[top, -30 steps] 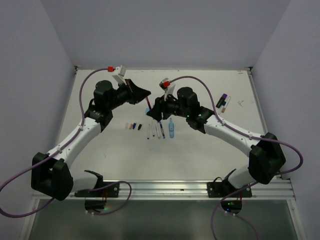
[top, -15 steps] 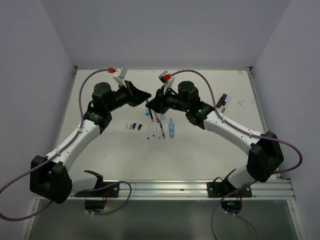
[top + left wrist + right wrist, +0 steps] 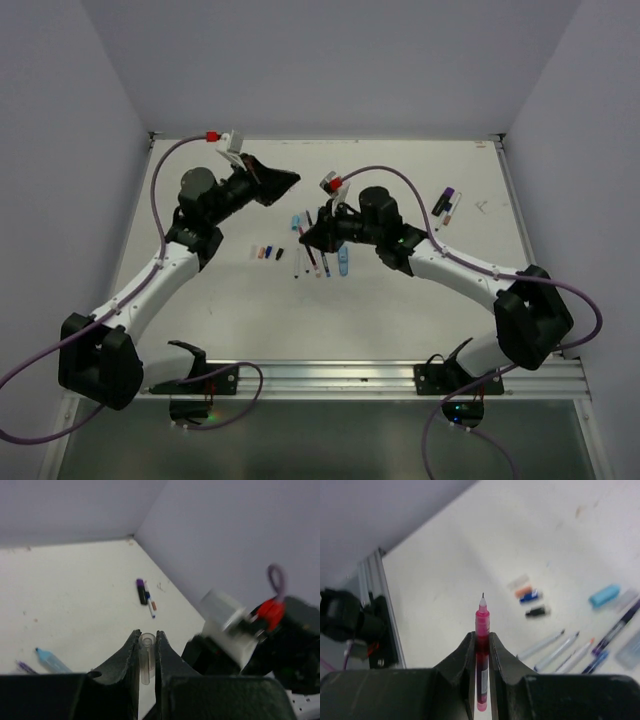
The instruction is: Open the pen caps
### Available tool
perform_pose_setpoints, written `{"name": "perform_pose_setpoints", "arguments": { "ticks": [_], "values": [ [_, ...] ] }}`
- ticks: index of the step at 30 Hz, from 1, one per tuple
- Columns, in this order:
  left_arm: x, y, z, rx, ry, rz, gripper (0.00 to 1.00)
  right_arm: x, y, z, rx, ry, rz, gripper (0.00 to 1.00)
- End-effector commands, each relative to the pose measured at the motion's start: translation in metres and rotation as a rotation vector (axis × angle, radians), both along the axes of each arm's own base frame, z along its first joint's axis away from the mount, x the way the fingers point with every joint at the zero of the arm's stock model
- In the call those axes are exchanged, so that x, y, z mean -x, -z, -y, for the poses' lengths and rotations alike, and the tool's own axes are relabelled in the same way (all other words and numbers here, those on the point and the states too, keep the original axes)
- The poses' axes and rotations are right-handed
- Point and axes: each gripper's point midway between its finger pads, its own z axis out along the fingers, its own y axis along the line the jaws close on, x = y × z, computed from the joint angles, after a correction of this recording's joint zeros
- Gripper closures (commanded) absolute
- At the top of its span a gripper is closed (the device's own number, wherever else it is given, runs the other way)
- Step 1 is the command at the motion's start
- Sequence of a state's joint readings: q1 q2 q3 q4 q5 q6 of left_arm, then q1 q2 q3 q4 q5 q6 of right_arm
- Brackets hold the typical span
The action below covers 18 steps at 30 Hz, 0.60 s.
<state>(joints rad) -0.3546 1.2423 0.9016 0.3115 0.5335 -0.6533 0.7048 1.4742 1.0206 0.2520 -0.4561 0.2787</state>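
Note:
The right gripper goes down next to the tabletop beside the light-blue pen, which lies below it, and releases the red pen, since the red pen's tip is bare.
My left gripper [image 3: 293,179] is raised over the back of the table and is shut on a clear pen cap [image 3: 145,652], which stands upright between its fingers. To its right and nearer, my right gripper [image 3: 304,236] is shut on a red pen [image 3: 482,630]. The pen's fine tip is bare and points away from the wrist. Four loose pen caps, white [image 3: 518,581], orange [image 3: 523,590], blue [image 3: 529,598] and black [image 3: 536,612], lie in a row on the table [image 3: 220,300]. Several uncapped pens [image 3: 315,262] lie below the right gripper.
A light-blue cap [image 3: 297,220] lies between the two grippers, and a light-blue pen [image 3: 343,262] lies beside the uncapped ones. A purple-capped black marker [image 3: 444,199] and a white pen [image 3: 452,208] lie at the back right. Walls close in the table on three sides.
The right gripper closed on the red pen held between the two grippers. The arms then drew apart: the left went back and left with the clear cap, the right came nearer with the bare pen.

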Motion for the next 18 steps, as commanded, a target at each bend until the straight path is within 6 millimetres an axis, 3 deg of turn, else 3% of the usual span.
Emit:
{"name": "perform_pose_setpoints", "arguments": {
  "ticks": [1, 5, 8, 10, 11, 12, 14, 15, 18],
  "values": [
    [0.001, -0.139, -0.029, 0.204, -0.149, 0.436, 1.00, 0.056, 0.092, 0.016, 0.189, -0.137, -0.236, 1.00],
    [0.004, -0.175, -0.039, 0.261, -0.200, 0.535, 1.00, 0.075, 0.113, 0.019, 0.220, -0.180, -0.282, 1.00],
    [0.001, -0.188, -0.041, 0.264, -0.222, 0.567, 1.00, 0.080, 0.122, 0.022, 0.236, -0.175, -0.298, 1.00],
    [-0.011, -0.175, -0.039, 0.219, -0.238, 0.511, 1.00, 0.075, 0.120, 0.024, 0.250, -0.146, -0.297, 1.00],
    [-0.016, -0.172, -0.040, 0.189, -0.248, 0.508, 1.00, 0.064, 0.121, 0.028, 0.273, -0.087, -0.282, 1.00],
    [-0.027, -0.149, -0.037, 0.135, -0.253, 0.431, 1.00, 0.057, 0.120, 0.030, 0.288, -0.055, -0.275, 1.00],
    [-0.040, -0.128, -0.038, 0.053, -0.278, 0.366, 1.00, 0.033, 0.113, 0.035, 0.307, 0.023, -0.269, 1.00],
    [-0.050, -0.096, -0.037, -0.018, -0.277, 0.261, 1.00, 0.024, 0.111, 0.038, 0.311, 0.053, -0.274, 1.00],
    [-0.066, -0.034, -0.043, -0.196, -0.294, 0.094, 1.00, -0.016, 0.101, 0.049, 0.331, 0.183, -0.297, 1.00]
  ]
}}
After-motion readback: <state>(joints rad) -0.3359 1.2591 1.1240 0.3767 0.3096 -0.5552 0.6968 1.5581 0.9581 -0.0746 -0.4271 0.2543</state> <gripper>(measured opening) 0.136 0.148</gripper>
